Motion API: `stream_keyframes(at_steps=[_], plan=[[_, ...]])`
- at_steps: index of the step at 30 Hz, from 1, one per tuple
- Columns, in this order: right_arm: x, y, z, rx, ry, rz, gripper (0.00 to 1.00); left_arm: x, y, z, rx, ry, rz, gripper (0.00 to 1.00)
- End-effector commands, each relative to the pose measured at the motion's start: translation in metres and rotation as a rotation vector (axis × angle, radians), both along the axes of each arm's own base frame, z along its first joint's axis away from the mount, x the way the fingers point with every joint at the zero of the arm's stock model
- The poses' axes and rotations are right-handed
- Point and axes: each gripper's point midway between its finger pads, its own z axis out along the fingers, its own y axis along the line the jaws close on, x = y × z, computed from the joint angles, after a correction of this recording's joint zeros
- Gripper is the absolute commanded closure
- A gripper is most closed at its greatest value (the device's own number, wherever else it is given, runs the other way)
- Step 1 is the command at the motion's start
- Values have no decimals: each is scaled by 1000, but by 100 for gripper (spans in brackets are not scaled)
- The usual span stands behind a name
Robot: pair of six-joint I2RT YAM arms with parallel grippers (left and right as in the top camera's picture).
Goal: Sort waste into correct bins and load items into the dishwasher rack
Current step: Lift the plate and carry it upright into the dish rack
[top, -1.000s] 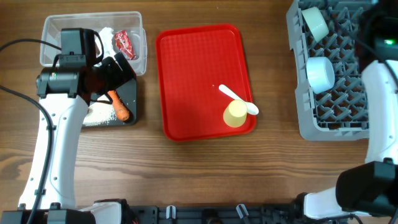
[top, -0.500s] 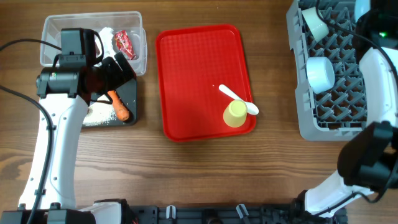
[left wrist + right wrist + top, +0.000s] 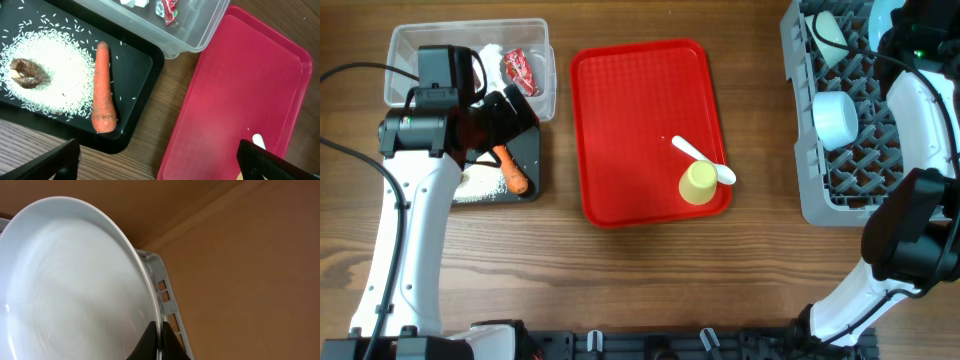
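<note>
My right gripper shifts slightly toward the green bowl next, before it releases the pale blue plate [image 3: 75,280] over the rack beside that bowl.
My left gripper [image 3: 160,167] hangs open and empty above the near corner of the black tray [image 3: 135,65], one of the bins. On that tray lie the carrot [image 3: 102,90], the rice [image 3: 55,75] and the brown lump [image 3: 27,75]. The clear tub [image 3: 420,45], the other bin, holds the red wrapper [image 3: 522,70] and the tissue [image 3: 490,55]. My right gripper [image 3: 160,335] is shut on the rim of the pale blue plate [image 3: 75,280], over the dishwasher rack [image 3: 810,190]. The green bowl [image 3: 830,35] and the light blue bowl [image 3: 835,118] sit in the rack.
The flat red tray [image 3: 630,130] lies mid-table with the white spoon [image 3: 705,160] and the yellow cup [image 3: 700,183] at its near right corner. My right arm [image 3: 920,90] stretches along the rack's right side. The rack's edge [image 3: 165,295] shows behind the plate.
The right arm has swung toward the far end of the rack with the plate. The left arm has stayed where it was.
</note>
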Motion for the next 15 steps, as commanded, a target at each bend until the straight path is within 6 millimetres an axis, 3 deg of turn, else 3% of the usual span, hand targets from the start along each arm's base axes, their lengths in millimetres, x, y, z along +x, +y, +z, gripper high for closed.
stream_keyframes(at_steps=[1,5,15], plan=[[9,8,-16,30,29,62,96,3,1,3,11,-9,12,0],[12,16,-26,77,49,106,96,3,2,3,11,-9,12,0],[9,12,-25,88,29,67,96,3,1,3,11,-9,12,0]])
